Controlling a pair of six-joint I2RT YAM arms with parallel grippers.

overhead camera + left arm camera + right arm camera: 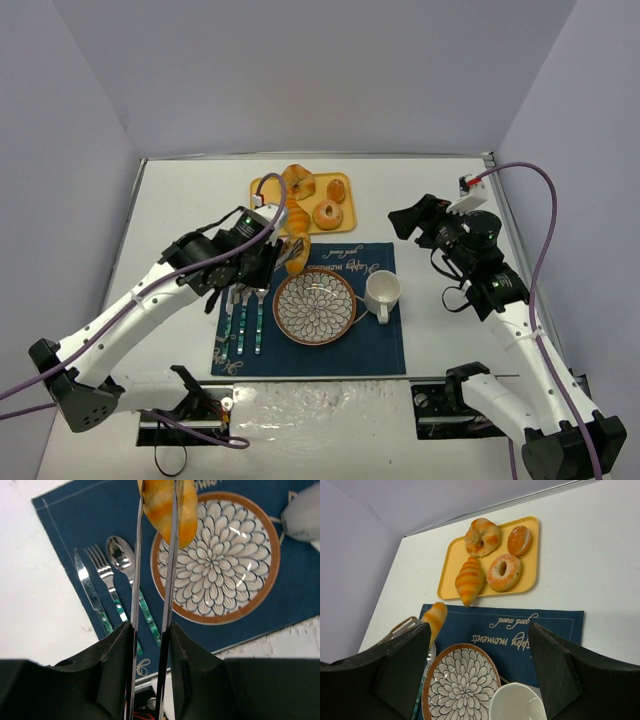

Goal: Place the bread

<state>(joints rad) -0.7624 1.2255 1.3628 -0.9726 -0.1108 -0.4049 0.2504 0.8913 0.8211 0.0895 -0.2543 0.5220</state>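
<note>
The plate's middle [315, 306] is below my left gripper, to its right in the top view, so next the gripper needs to lower the bread [297, 255] in past the plate's rim and let the tongs open to release it.
The bread [167, 510], a small golden ridged roll, hangs pinched between the tips of metal tongs [135, 580]. My left gripper [151, 627] is shut on the tongs' handles. From above, the bread [297, 255] hovers at the upper left rim of the flower-patterned plate [345, 325], over the blue placemat [370, 350]. In the right wrist view the bread [436, 617] shows above the plate [470, 655]. My right gripper [480, 626] stands open and empty, raised to the right of the mat [410, 218].
A yellow tray [451, 565] behind the mat holds a croissant [468, 580], a bagel [481, 536], a glazed donut [504, 572] and a round bun [519, 540]. A white cup [382, 290] stands right of the plate. Knife [87, 587], fork [105, 580] and spoon [120, 555] lie left.
</note>
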